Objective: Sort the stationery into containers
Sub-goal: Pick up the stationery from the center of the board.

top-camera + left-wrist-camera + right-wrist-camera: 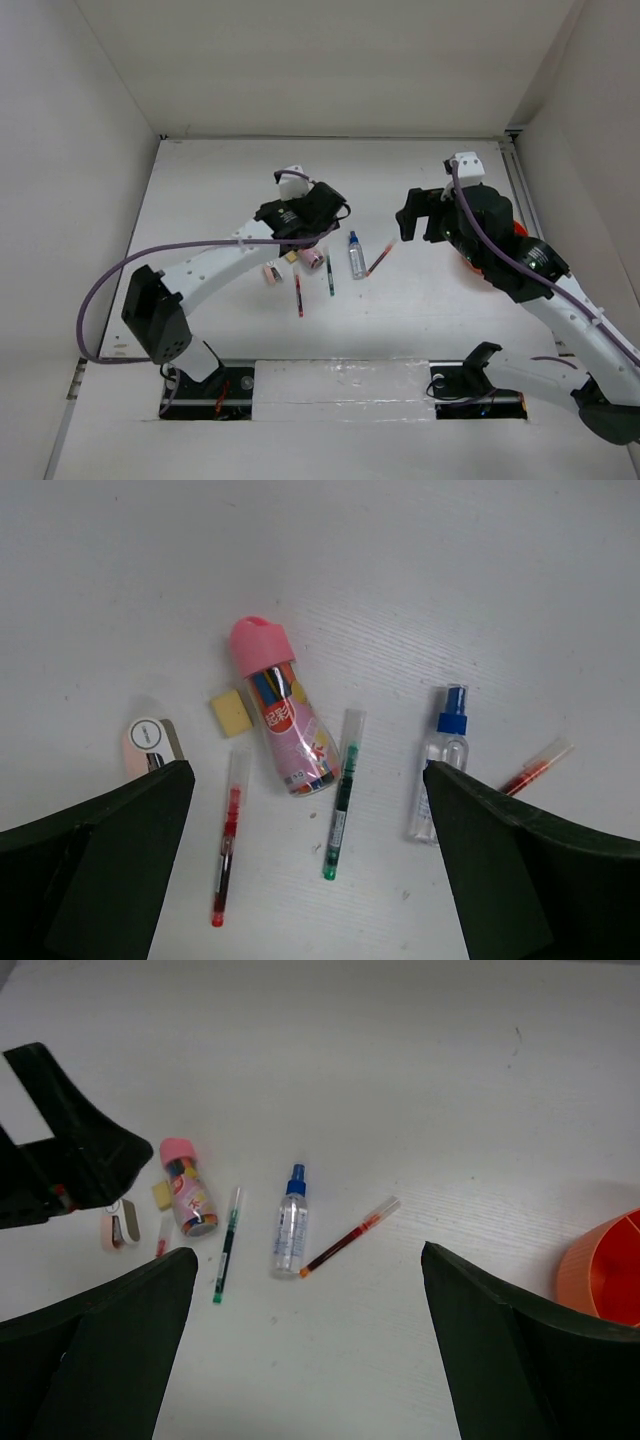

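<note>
My left gripper lowers next, turns to match the tube's slant and closes across the pink-capped tube's capless end [312,258] [306,761], since it lies below the open fingers.
The stationery lies loose mid-table: pink-capped tube [312,259], tan eraser cube [231,712], pink-white piece [271,273], red pen [298,295], dark-green pen [330,276], clear blue-capped bottle [356,258] and orange pen [379,260]. My left gripper [322,212] hovers open and empty above them; its view shows the tube [285,720], green pen [342,795] and bottle [443,765] between its fingers [100,860]. My right gripper [418,215] is open and empty, raised to the right of the orange pen [350,1237]. The orange-red cup [605,1280] stands at the right, mostly hidden behind the right arm [519,228].
White walls close in the table at the back and both sides. The left arm [60,1150] reaches over the left end of the group of items. A purple cable [110,285] loops off the left arm.
</note>
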Robot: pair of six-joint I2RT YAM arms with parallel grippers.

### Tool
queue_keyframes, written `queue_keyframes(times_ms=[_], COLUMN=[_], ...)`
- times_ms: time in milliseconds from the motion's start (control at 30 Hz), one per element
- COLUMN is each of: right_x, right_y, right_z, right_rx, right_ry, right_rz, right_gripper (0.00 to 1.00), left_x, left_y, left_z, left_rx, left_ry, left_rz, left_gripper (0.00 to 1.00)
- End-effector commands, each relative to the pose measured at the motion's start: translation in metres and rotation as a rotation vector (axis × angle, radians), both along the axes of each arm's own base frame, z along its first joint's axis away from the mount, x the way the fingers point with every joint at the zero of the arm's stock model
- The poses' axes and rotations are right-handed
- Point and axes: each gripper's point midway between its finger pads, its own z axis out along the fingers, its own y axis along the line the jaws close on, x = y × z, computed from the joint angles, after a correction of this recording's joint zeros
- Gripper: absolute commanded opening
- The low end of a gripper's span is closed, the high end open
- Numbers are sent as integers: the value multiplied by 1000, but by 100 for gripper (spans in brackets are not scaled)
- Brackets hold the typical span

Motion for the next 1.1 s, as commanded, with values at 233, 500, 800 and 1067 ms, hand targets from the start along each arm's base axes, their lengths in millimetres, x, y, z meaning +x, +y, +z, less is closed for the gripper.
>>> queue_keyframes(times_ms=[233, 500, 800, 1067], right_x=[-13, -15, -13, -16], right_y=[-4, 13, 21, 25], right_z=[13, 3, -7, -11], right_rx=[74, 99, 95, 92], right_ry=[-50, -34, -11, -1], right_rz=[26, 103, 132, 149], right_gripper=[100, 100, 100, 100], left_x=[11, 23, 33, 30], left_y=[-2, -9, -10, -20], left_z=[-44, -79, -113, -136], left_rx=[-37, -9, -25, -50], left_ry=[65, 97, 141, 200], left_rz=[257, 300, 314, 327], left_gripper=[100, 100, 91, 90])
